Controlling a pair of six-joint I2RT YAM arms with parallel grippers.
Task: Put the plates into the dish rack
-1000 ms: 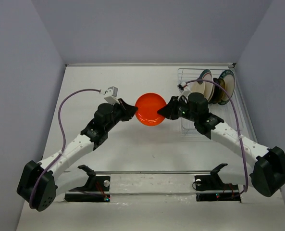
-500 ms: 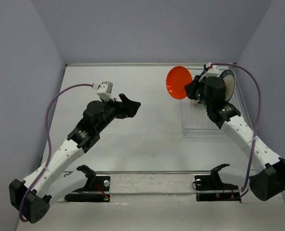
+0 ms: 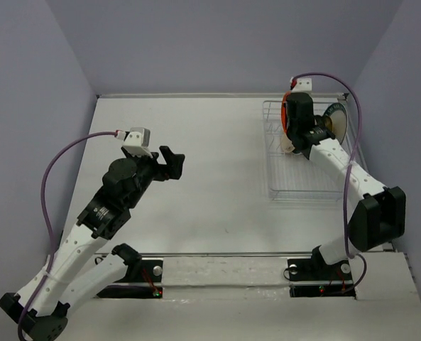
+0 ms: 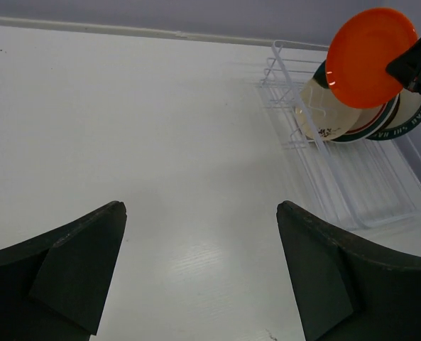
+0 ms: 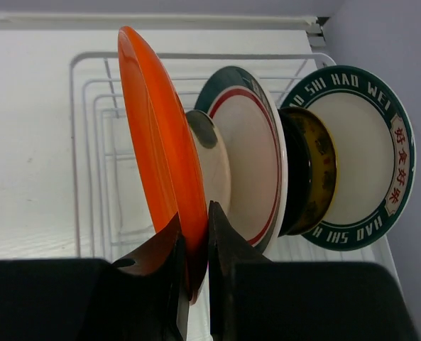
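Observation:
I will next lower the orange-red plate [image 5: 157, 142] in my right gripper into the bare wire gap beside the small cream plate, to release the plate's rim there because the gap is bare.
My right gripper [image 5: 194, 220] is shut on the lower rim of the orange-red plate [image 5: 157, 142], which stands upright on edge over the far end of the white wire dish rack [image 5: 196, 55]. It is beside a small cream plate [image 5: 214, 163]. Behind that stand a white plate with a dark rim [image 5: 256, 156], a black and amber pair [image 5: 316, 170] and a teal-banded lettered plate [image 5: 359, 149]. From above, the right gripper [image 3: 293, 128] hangs over the rack [image 3: 302, 192]. My left gripper [image 3: 171, 162] is open with nothing in it, over the table's left half, its jaws [image 4: 201, 207] wide apart.
The rack's near part [image 4: 366, 192] holds only bare wire. The white table [image 3: 210, 213] is walled at the back and both sides. Two black clamp fixtures [image 3: 139, 273] sit on a strip at the near edge.
The left gripper let go of the orange-red plate, opened and pulled back left. The right arm carried the plate from the table's middle to the rack and turned it on edge.

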